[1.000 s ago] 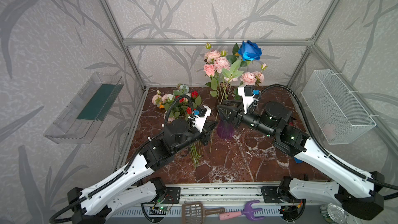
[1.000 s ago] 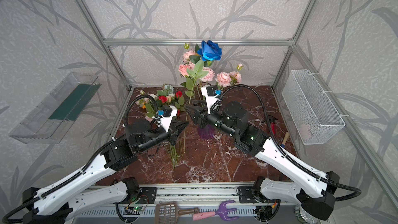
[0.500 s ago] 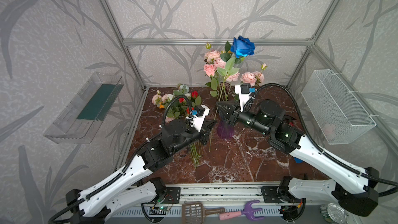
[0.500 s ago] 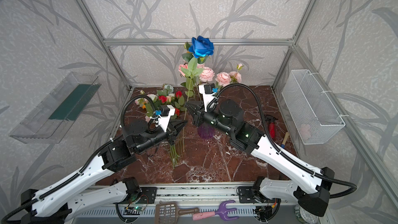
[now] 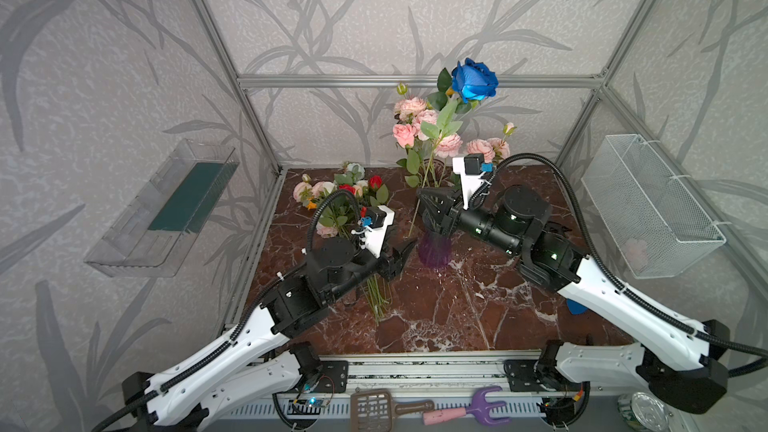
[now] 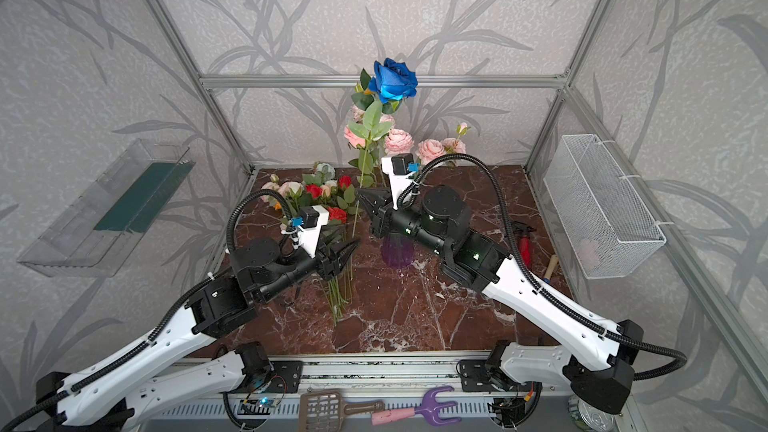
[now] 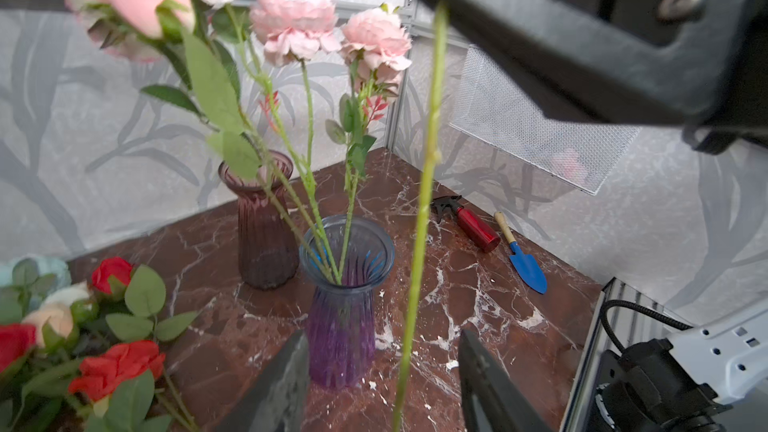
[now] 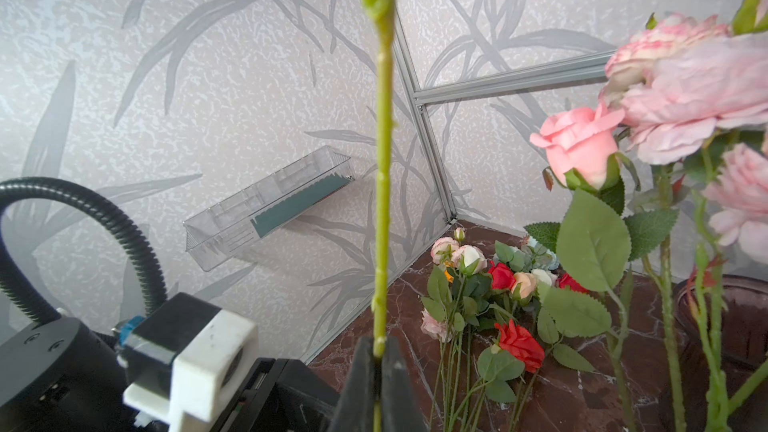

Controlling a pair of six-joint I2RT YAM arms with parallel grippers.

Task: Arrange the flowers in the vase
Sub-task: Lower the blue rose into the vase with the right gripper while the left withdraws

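Note:
My right gripper will rise outward and then go down to release the blue rose's stem in the purple-blue vase's opening, which lies outward and below the gripper.
A blue rose [image 5: 473, 80] [image 6: 392, 80] stands upright on a long green stem [image 7: 424, 209] [image 8: 382, 184]. My right gripper [image 5: 419, 197] [image 6: 360, 193] [image 8: 377, 342] is shut on that stem, above the purple-blue glass vase [image 5: 434, 249] [image 6: 397, 251] [image 7: 347, 284]. The stem's lower end hangs just left of the vase. My left gripper [image 5: 405, 251] [image 6: 351, 247] [image 7: 383, 334] is open, the stem passing between its fingers untouched. Several pink flowers [image 5: 419, 130] [image 7: 295, 14] stand in the vase. More flowers [image 5: 345, 197] [image 6: 316, 197] [image 8: 490, 280] lie piled on the table at the back left.
A dark ribbed vase [image 7: 262, 218] stands behind the purple one. A red spray bottle [image 7: 473, 226] and blue trowel [image 7: 525, 268] lie at the right. A wire basket [image 5: 648, 205] hangs on the right wall, a clear tray [image 5: 166, 209] on the left.
My right gripper closed on the blue rose's stem, then my left gripper opened and let the stem go. The rose shifted slightly left and up.

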